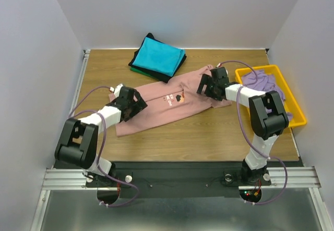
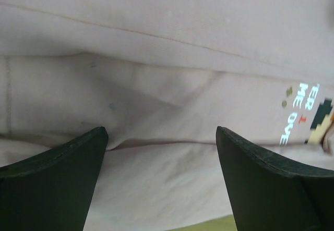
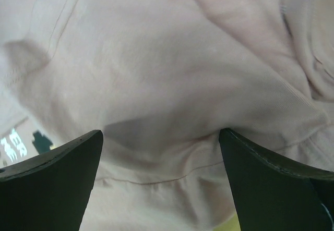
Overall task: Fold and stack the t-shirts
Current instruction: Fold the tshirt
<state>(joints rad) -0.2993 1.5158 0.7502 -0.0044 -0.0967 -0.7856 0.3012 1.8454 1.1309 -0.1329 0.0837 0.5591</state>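
Note:
My left gripper needs to move across to its left in the top view next and close on the pink t-shirt's far end corner point(image 1: 111, 96), because the corner lies on that side.
A dusty-pink t-shirt point(image 1: 167, 103) with a small chest print point(image 1: 176, 98) lies folded lengthwise across the middle of the table. My left gripper point(image 1: 136, 105) is open, low over the shirt's left end; pink cloth point(image 2: 162, 179) fills the gap between its fingers. My right gripper point(image 1: 202, 89) is open over the shirt's right end, with bunched pink cloth point(image 3: 162, 158) between its fingers. A folded stack sits at the back: a turquoise t-shirt point(image 1: 157, 55) on top of a black t-shirt point(image 1: 144, 42) and a green one point(image 1: 136, 70). A lavender t-shirt point(image 1: 266, 85) lies crumpled in the tray.
The yellow tray point(image 1: 298, 113) stands at the right edge of the wooden table point(image 1: 209, 137), close to my right arm. White walls close in the left, back and right sides.

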